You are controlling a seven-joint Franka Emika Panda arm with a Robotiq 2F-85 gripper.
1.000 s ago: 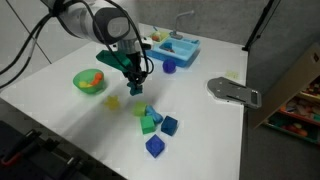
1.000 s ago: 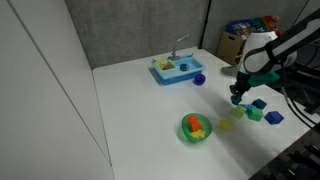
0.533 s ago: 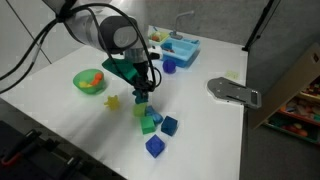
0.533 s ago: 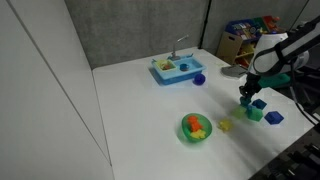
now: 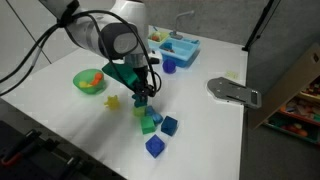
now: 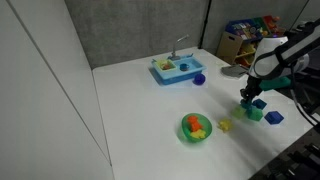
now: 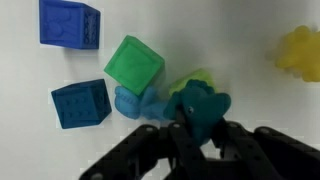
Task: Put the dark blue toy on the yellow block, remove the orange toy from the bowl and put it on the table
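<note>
The dark blue toy goes down in my gripper and over to the uncovered part of the pale yellow block (image 7: 192, 80) beside the green cube next.
The dark blue toy (image 7: 203, 103) sits between my fingers in the wrist view, and my gripper (image 7: 200, 128) is shut on it. The gripper (image 5: 140, 96) is over the cluster of cubes and also shows in an exterior view (image 6: 246, 98). The pale yellow toy (image 5: 112, 101) lies on the white table (image 5: 200, 120) between the bowl and the cubes; it also shows in two other views (image 6: 224, 125) (image 7: 300, 50). The light green bowl (image 5: 80, 86) holds the orange toy (image 5: 93, 77), and both show again in an exterior view: the bowl (image 6: 187, 135), the toy (image 6: 195, 123).
A green cube (image 7: 134, 63) and two blue cubes (image 7: 70, 22) (image 7: 80, 103) lie close to the gripper. A blue tray (image 5: 175, 47) and a purplish-blue cup (image 5: 169, 66) stand at the back. A grey flat piece (image 5: 232, 91) lies near the table's side edge.
The gripper has moved a little way sideways above the cube cluster and has come down slightly.
</note>
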